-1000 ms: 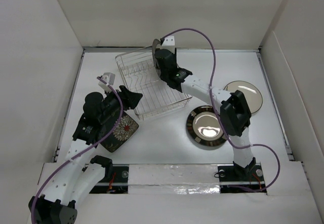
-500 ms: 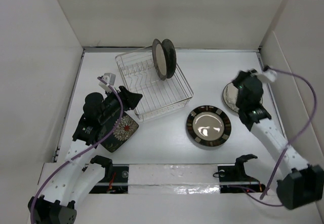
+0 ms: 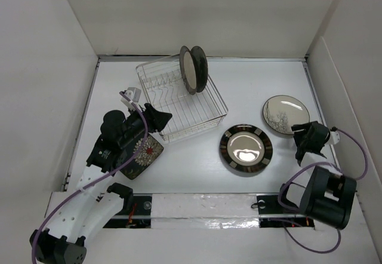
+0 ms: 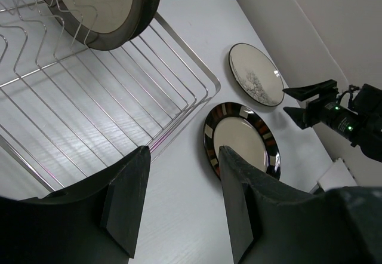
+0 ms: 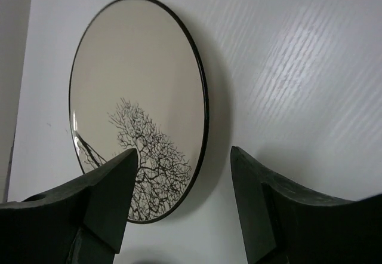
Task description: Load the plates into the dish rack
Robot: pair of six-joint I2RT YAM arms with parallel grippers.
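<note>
Next, my right gripper eases down and to the left in the top view onto the tree-print plate's near rim [image 3: 291, 133] [image 5: 190, 186], since it shows between my fingers.
The silver wire dish rack [image 3: 182, 106] stands at the back left, with two brown-rimmed plates [image 3: 194, 68] upright at its far end; both show in the left wrist view [image 4: 107, 7]. A third brown-rimmed plate [image 3: 245, 149] lies flat right of the rack. The pale round plate with a dark tree print [image 3: 285, 114] lies flat further right. The black floral plate [image 3: 143, 154] lies half under my left arm. My left gripper [image 3: 156, 119] is open and empty at the rack's near corner. My right gripper [image 3: 305, 137] is open and empty, just near of the tree-print plate [image 5: 137, 97].
White walls close in the table on the left, back and right. The right wall stands close beside the right gripper and the tree-print plate. The rack's wire rim [image 4: 197, 76] lies just ahead of the left fingers.
My right gripper let go of a brown-rimmed plate upright in the rack, swung right and drew back low beside the tree-print plate. My left gripper shifted slightly.
</note>
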